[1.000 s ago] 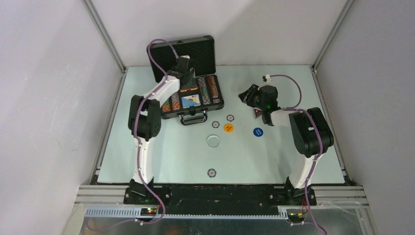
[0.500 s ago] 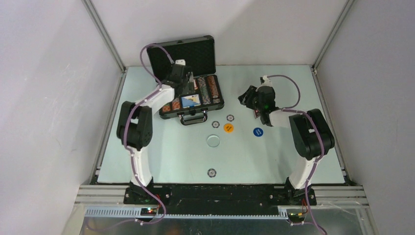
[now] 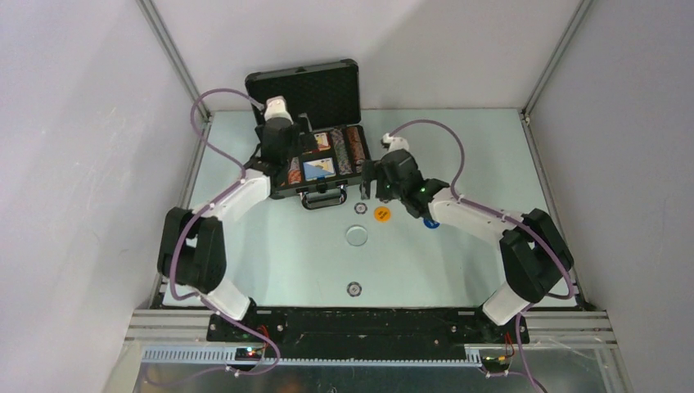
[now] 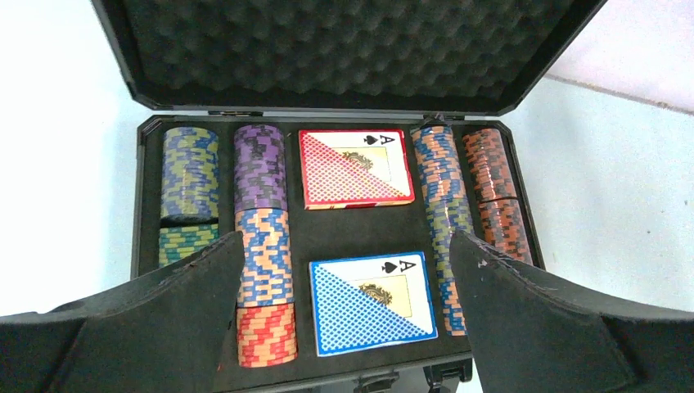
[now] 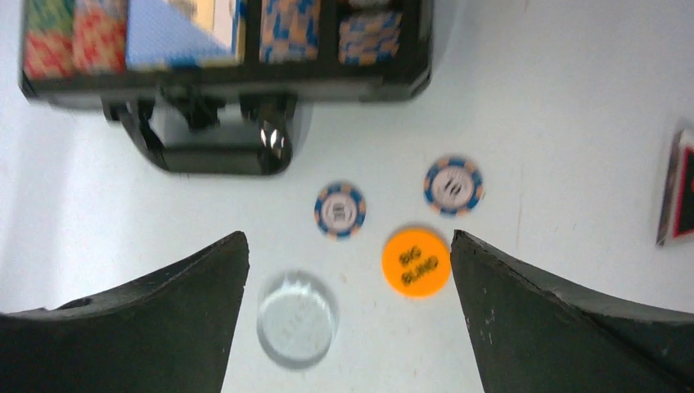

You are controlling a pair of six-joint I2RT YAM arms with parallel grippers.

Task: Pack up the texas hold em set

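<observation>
My right gripper has to lower and move back first, to get to the clear button, which is nearer me than the orange button [image 3: 382, 214], and straddle the clear button's rim.
The black briefcase [image 3: 321, 88] [image 4: 327, 49] lies open at the back, foam lid up. Rows of multicoloured chips [image 4: 261, 246] fill it, with a red-patterned card deck [image 4: 354, 168] and a blue deck [image 4: 375, 301]. My left gripper [image 3: 282, 155] [image 4: 345, 237] hangs open and holds nothing above the case's near half. My right gripper [image 3: 375, 180] [image 5: 348, 237] is open above the table in front of the case. Below it lie an orange button [image 5: 416, 262] [image 3: 382, 214], a clear button [image 5: 296, 318] [image 3: 356, 237] and two loose chips [image 5: 340, 210] [image 5: 453, 186]. A dark marker [image 5: 678, 188] shows at the edge.
Another loose chip [image 3: 353, 288] lies near the front edge. A blue button [image 3: 429, 222] peeks from under my right forearm. The case handle [image 5: 217, 139] points toward me. Grey enclosure walls stand on both sides and behind.
Both grippers have opened. The left arm rose but stayed over the case. The right arm swung left, from the marker to above the buttons.
</observation>
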